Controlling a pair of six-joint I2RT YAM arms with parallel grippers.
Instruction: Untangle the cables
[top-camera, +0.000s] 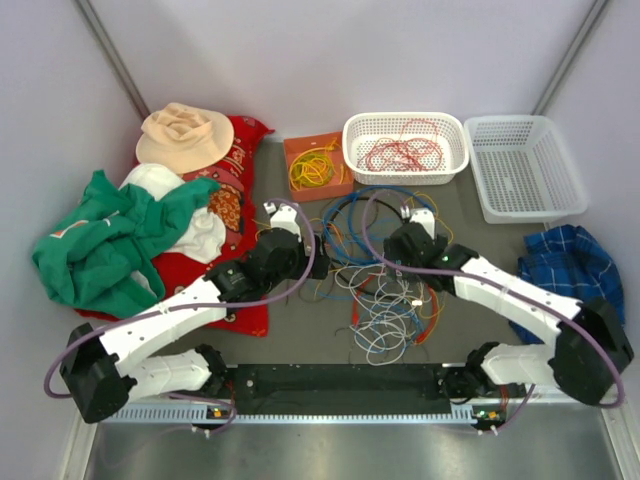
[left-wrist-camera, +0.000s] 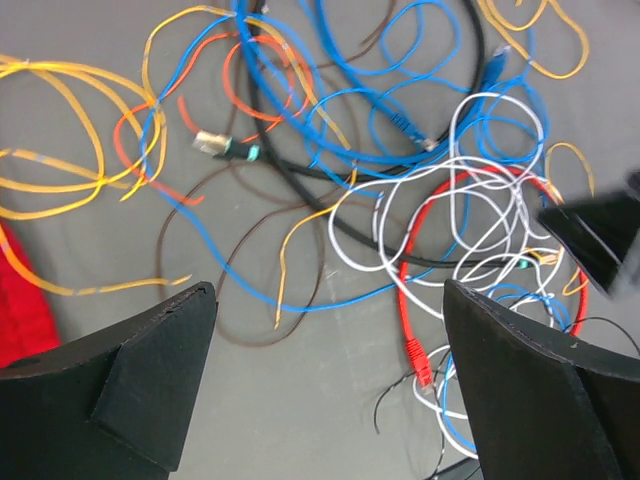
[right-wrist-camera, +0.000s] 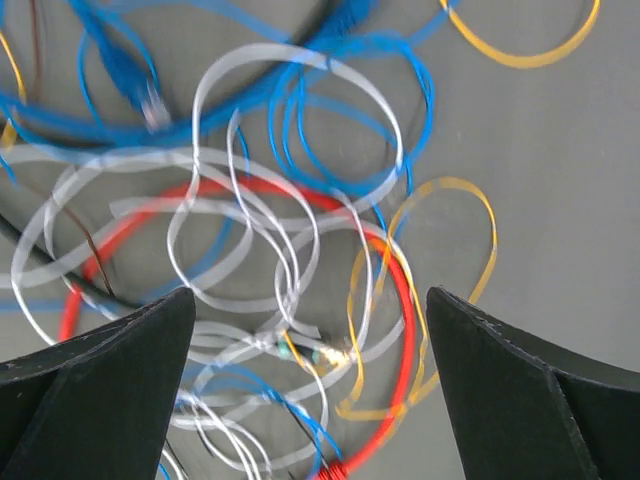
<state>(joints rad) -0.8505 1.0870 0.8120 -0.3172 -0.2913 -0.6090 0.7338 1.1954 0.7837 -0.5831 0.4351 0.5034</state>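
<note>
My right gripper should next move outward, to the left in the top view, and down onto the plug end of the blue cable, because it lies clear of white loops.
The cables lie in a loose tangle on the grey table between my two arms, with a coil of blue cable behind it. My left gripper hovers at the tangle's left edge. In the left wrist view it is open and holds nothing, above bare table, with a red cable plug by its right finger, and white loops and blue cable beyond. My right gripper is open too. The right wrist view shows it above white loops and a red loop, gripping nothing.
A white basket at the back holds red wires, and another white basket stands to its right. An orange box holds yellow wires. Green clothing, a red cloth and a hat pile up at left. A blue plaid cloth lies right.
</note>
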